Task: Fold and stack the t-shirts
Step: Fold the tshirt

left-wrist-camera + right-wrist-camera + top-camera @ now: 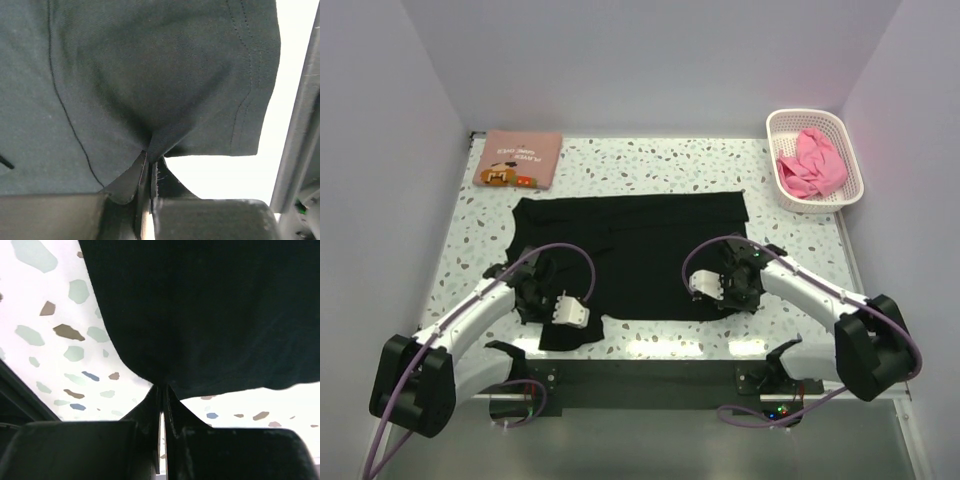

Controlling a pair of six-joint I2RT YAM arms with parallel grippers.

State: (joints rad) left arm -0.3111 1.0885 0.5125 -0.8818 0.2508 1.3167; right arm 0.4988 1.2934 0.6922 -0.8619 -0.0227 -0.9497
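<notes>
The left gripper carries the pinched fold up and outward to the middle of the shirt next and releases it there, since the black t-shirt (pixel 640 240) lies spread.
The black t-shirt (pixel 640 240) lies spread across the middle of the speckled table (pixel 650 160). My left gripper (pixel 533 288) is at its near left corner. In the left wrist view it (pixel 150 160) is shut on a pinched fold of the black cloth (pixel 150 75) beside a stitched sleeve hem. My right gripper (pixel 738 288) is at the shirt's near right edge, and in the right wrist view it (pixel 163 389) is shut on the black hem (pixel 210 310). The salmon-pink printed t-shirt (pixel 520 158) lies folded at the back left. The bright pink t-shirt (pixel 810 165) is bunched in the basket.
The white lattice basket (pixel 772 150) stands at the back right corner. Walls close in the table on the left, back and right. A dark rail with the arm bases runs along the near edge (pixel 640 375).
</notes>
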